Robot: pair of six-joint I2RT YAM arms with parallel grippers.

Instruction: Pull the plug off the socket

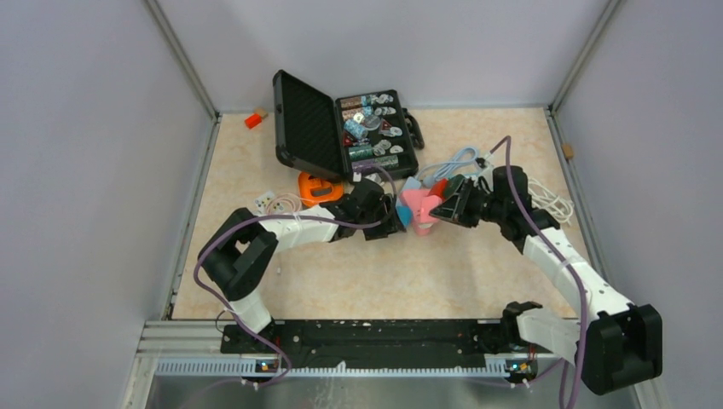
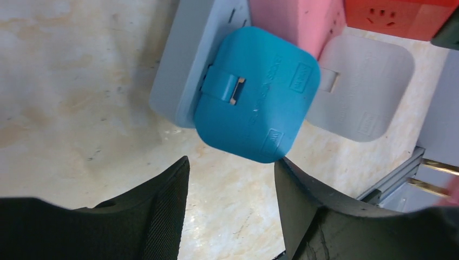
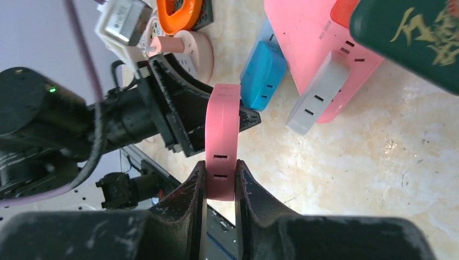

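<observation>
The pink plug (image 3: 222,130) is off the block, so I will move my right gripper to the right in the top view, then down to let go of the plug on bare tabletop.
A pink socket block (image 3: 316,38) lies on the table with a grey plug (image 3: 319,92) on it, next to a light blue block with a blue plug (image 3: 262,67) on it. My right gripper (image 3: 221,181) is shut on a separate pink plug (image 3: 222,130), held edge-on and apart from the block. My left gripper (image 2: 233,168) is open, with its fingers just short of the blue plug (image 2: 257,92) and nothing between them. Two brass prongs (image 2: 435,176) show at the right edge of the left wrist view. In the top view both grippers meet at the pink block (image 1: 416,203).
An open black case (image 1: 341,128) of small parts stands at the back. An orange object (image 1: 317,186) and a white adapter (image 1: 266,203) lie to the left, and white cables (image 1: 546,200) to the right. A dark green box (image 3: 411,32) sits by the block.
</observation>
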